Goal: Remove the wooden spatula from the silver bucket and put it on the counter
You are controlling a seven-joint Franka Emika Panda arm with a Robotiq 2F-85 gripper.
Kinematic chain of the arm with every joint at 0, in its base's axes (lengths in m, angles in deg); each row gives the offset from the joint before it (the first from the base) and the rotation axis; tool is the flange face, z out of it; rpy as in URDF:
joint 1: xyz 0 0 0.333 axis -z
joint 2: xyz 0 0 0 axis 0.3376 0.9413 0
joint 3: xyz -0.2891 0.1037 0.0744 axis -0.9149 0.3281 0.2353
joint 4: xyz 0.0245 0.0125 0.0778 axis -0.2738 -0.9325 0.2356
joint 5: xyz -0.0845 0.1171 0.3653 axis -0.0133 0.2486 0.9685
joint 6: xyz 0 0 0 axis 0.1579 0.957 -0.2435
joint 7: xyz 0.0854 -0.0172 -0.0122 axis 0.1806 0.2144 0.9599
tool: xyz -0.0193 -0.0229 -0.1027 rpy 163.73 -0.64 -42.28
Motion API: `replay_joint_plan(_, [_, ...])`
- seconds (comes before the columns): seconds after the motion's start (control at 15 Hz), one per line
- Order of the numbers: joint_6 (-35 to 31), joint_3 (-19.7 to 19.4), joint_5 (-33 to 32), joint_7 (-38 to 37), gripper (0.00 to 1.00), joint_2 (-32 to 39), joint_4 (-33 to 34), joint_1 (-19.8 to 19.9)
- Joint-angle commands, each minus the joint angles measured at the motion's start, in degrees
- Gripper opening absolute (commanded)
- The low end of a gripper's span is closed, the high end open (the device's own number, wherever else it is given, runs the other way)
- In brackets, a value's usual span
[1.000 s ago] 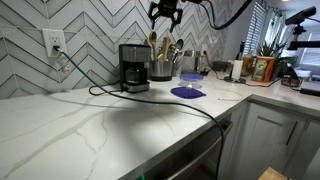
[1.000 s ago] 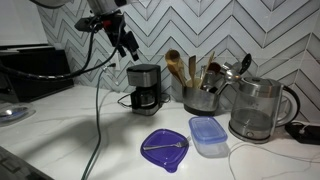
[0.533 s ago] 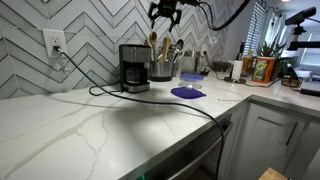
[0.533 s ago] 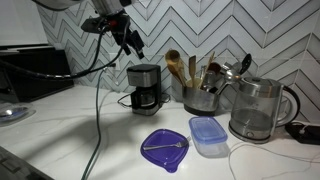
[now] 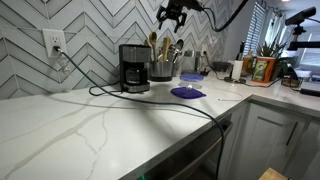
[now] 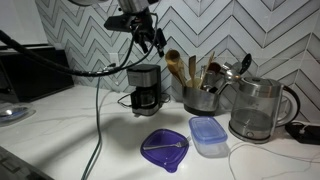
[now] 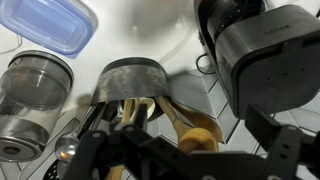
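Observation:
My gripper should next pass the oval spoon head (image 7: 200, 135) toward the glass kettle, then go down around the slim tan handle beyond that head.
The silver bucket (image 5: 161, 71) stands on the white counter (image 5: 90, 125) against the tiled wall, next to the coffee maker; it also shows in the other exterior view (image 6: 201, 100) and the wrist view (image 7: 130, 78). It holds wooden spoons, metal utensils and a slim tan wooden handle that looks like the wooden spatula (image 6: 210, 66). My gripper (image 5: 172, 13) hovers open and empty high above the bucket and the coffee maker, as the other exterior view (image 6: 154, 36) also shows. In the wrist view the gripper (image 7: 190, 160) looks down over an oval wooden spoon head (image 7: 200, 135).
A black-and-silver coffee maker (image 6: 146, 88) stands beside the bucket, with a glass kettle (image 6: 259, 108) on its other side. A purple lid (image 6: 165, 148) and a blue-lidded container (image 6: 206, 135) lie in front. A black cable (image 5: 150, 97) runs across the counter.
My gripper has moved sideways through the air from above the coffee maker's far side towards the bucket. It has stayed open. Nothing on the counter has moved.

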Motion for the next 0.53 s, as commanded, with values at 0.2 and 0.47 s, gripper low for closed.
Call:
replay_joint_plan(0.2, [4.64,-2.17,2.81,6.56,1.00,7.33,10.66,3.51])
replay_joint_plan(0.47, [3.89,-2.19,4.40,9.61,1.00,11.59,15.36,5.51])
